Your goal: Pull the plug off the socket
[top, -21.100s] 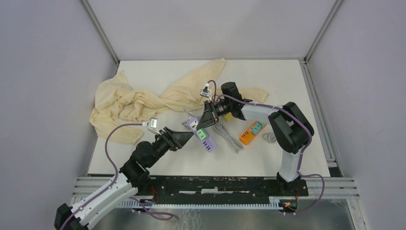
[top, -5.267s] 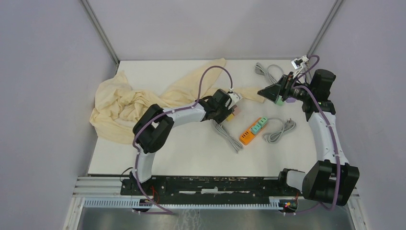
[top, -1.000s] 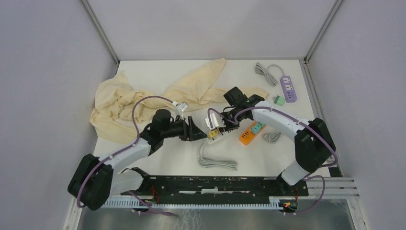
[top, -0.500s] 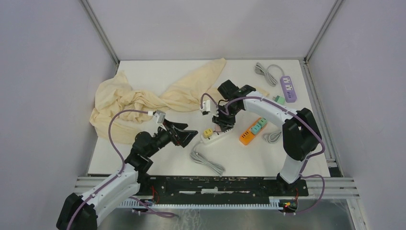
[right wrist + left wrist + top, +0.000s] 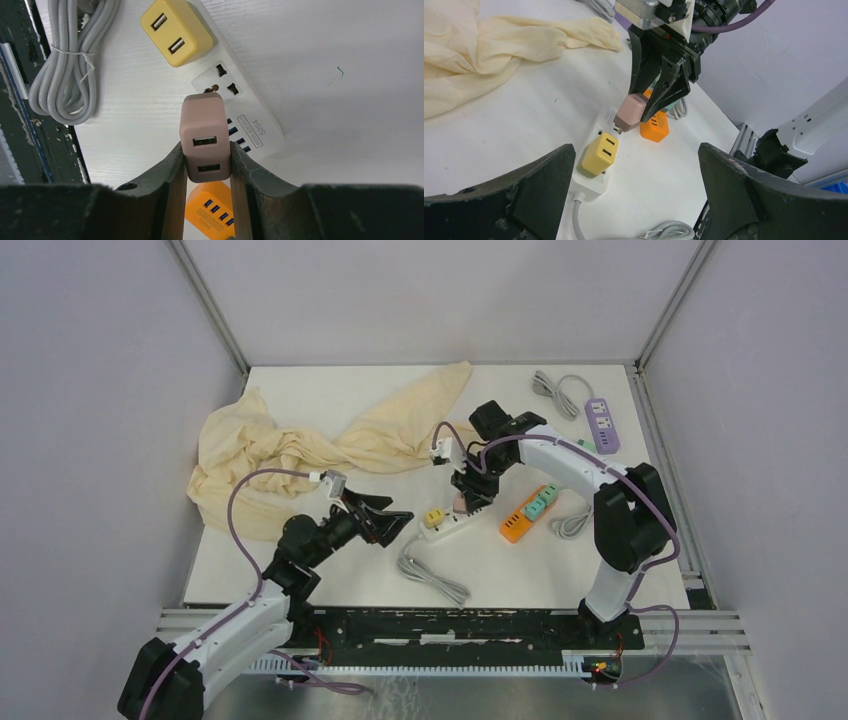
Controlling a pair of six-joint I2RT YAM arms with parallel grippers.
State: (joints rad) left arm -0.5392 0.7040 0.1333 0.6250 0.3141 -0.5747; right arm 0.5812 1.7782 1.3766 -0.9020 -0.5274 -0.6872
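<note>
My right gripper will carry the pink plug to the right in the top view, to the tabletop by the purple power strip, and lower and release it there, since the plug's pins are clear.
A white power strip (image 5: 452, 524) lies mid-table with a yellow plug (image 5: 434, 517) seated in it. My right gripper (image 5: 467, 497) is shut on a pink plug (image 5: 205, 135) and holds it tilted just above the strip (image 5: 250, 122). The plug's prongs show, clear of the socket. In the left wrist view the pink plug (image 5: 631, 111) hangs over the strip (image 5: 586, 185), next to the yellow plug (image 5: 599, 154). My left gripper (image 5: 402, 522) is open and empty, just left of the strip's cable end, touching nothing.
An orange strip (image 5: 527, 513) with green plugs lies right of the white one. A purple strip (image 5: 601, 426) sits at the back right. A cream cloth (image 5: 300, 450) covers the back left. The white strip's grey cable coil (image 5: 432, 577) lies near the front.
My right gripper has shifted slightly up and right with the pink plug, whose prongs are now out of the strip. My left arm drew back from the strip a second ago and has since stayed still.
</note>
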